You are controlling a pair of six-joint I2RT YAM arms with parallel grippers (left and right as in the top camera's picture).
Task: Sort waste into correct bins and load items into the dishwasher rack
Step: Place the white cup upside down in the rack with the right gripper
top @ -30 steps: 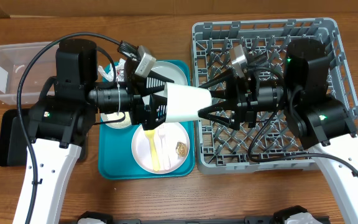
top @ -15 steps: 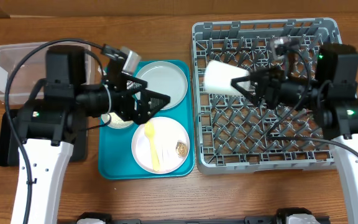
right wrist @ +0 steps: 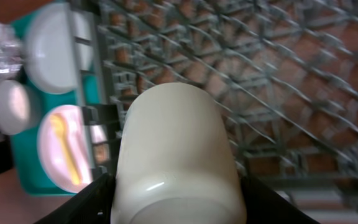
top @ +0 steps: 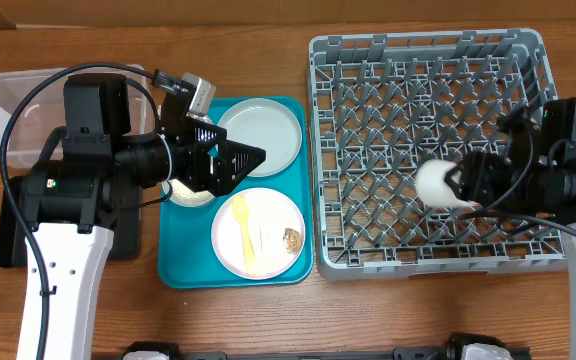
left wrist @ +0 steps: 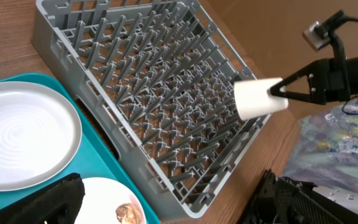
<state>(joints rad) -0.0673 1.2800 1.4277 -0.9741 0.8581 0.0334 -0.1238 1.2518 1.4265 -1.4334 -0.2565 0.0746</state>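
Observation:
I should lower my right gripper toward the rack's empty wires by its near edge (top: 452, 219) and let go of the small white cup there, because those pegs are below the gripper.
My right gripper (top: 460, 187) is shut on the small white cup (top: 434, 185) and holds it on its side over the front right of the grey dishwasher rack (top: 418, 60). The cup fills the right wrist view (right wrist: 176, 149) and also shows in the left wrist view (left wrist: 260, 98). My left gripper (top: 236, 160) is open and empty above the teal tray (top: 183, 272). On that tray are the pale grey plate (top: 260, 135), and the pinkish-white plate (top: 268, 215) with the yellow utensil (top: 243, 232) and foil wrapper (top: 291, 238). The small bowl (top: 190, 196) is partly hidden under my left gripper. Tissue shows at the upper left of the right wrist view; rice is hidden.
The clear tub (top: 13, 105) stands at the far left, with the black tray (top: 10, 228) in front of it, partly under my left arm. The rack's upright pegs (left wrist: 166, 81) fill its floor. Bare wooden table (top: 418, 310) lies along the front.
My right gripper carried the cup from the rack's left side, across and down, to its front right. My left gripper drew back slightly to the left, empty.

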